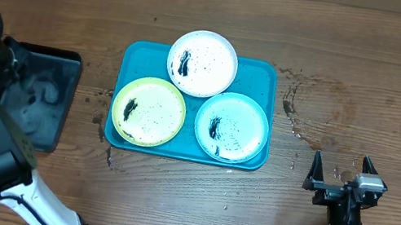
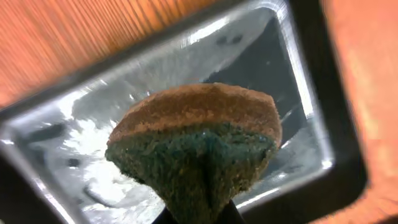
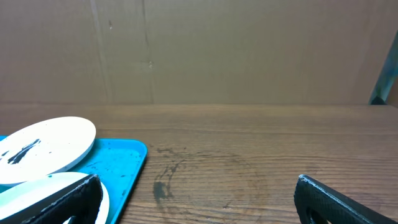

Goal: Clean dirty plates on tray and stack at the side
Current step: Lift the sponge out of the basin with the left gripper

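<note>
The yellow-green plate [image 1: 151, 110] is still smeared and lies to the right of my left gripper in the overhead view. I will next lift my left gripper over the plate, then move it down to release the sponge.
The turquoise tray [image 1: 261, 77] holds three smeared plates: white [image 1: 202, 63] at the back, yellow-green [image 1: 148, 111] front left, pale aqua [image 1: 232, 127] front right. My left gripper [image 2: 196, 214] is shut on a sponge [image 2: 196, 143], brown on top and dark green below, and holds it over the black tray [image 2: 339, 124], left of the turquoise tray. My right gripper [image 1: 341, 172] is open and empty above the table, to the right of the tray. The right wrist view shows the white plate [image 3: 46, 146], the aqua plate's edge [image 3: 37, 185] and the tray's corner [image 3: 121, 163].
The black glossy tray [image 1: 59, 71] at the left holds wet, soapy residue. Dark wet stains and specks [image 1: 299, 113] mark the wood right of the turquoise tray. A cardboard wall [image 3: 199, 50] stands behind the table.
</note>
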Tool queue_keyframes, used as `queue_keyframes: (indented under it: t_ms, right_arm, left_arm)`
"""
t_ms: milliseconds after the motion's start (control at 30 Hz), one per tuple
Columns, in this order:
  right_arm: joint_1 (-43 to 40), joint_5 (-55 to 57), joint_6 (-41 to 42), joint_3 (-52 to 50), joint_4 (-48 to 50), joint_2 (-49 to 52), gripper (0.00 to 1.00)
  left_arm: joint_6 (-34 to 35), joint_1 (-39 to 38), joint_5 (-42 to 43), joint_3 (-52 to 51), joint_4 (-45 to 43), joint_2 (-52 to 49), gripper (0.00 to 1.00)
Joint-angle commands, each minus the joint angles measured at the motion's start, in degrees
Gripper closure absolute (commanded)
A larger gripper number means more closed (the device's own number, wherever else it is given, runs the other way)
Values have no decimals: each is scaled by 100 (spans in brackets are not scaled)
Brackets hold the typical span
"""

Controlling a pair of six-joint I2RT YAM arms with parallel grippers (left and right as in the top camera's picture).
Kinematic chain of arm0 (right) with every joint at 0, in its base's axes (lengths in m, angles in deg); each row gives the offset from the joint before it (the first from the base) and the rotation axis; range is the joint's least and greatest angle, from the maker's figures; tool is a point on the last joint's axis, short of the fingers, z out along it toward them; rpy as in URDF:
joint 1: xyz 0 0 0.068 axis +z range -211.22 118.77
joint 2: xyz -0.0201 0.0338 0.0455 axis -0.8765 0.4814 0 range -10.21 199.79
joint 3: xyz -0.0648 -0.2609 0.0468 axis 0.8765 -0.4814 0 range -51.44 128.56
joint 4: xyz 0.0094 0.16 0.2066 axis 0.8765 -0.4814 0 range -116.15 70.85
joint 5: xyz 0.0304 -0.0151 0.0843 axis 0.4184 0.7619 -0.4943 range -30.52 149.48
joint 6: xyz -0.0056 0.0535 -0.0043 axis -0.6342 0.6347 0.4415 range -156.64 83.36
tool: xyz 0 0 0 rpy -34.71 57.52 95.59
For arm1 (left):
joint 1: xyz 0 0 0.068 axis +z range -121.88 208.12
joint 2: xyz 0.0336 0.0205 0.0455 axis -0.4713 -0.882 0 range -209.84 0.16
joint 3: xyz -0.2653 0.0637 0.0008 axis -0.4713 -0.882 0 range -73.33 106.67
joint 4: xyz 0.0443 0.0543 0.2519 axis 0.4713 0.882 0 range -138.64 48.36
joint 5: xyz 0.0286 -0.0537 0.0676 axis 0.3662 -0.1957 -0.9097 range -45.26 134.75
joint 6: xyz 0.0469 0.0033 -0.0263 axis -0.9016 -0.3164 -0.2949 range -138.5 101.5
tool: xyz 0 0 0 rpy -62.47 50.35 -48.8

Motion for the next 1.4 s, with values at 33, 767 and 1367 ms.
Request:
queue_keyframes:
  t_ms: [33, 767, 1367]
  right_arm:
    - [-28, 13, -7, -59, 42, -57, 0]
    - [-28, 13, -7, -59, 42, -57, 0]
    - [-28, 13, -7, -59, 42, -57, 0]
  left_arm:
    - [-369, -33, 448, -90, 68, -262, 96]
    - [-763, -221, 68, 39, 568, -216, 96]
    - [-673, -299, -39, -540, -114, -232, 96]
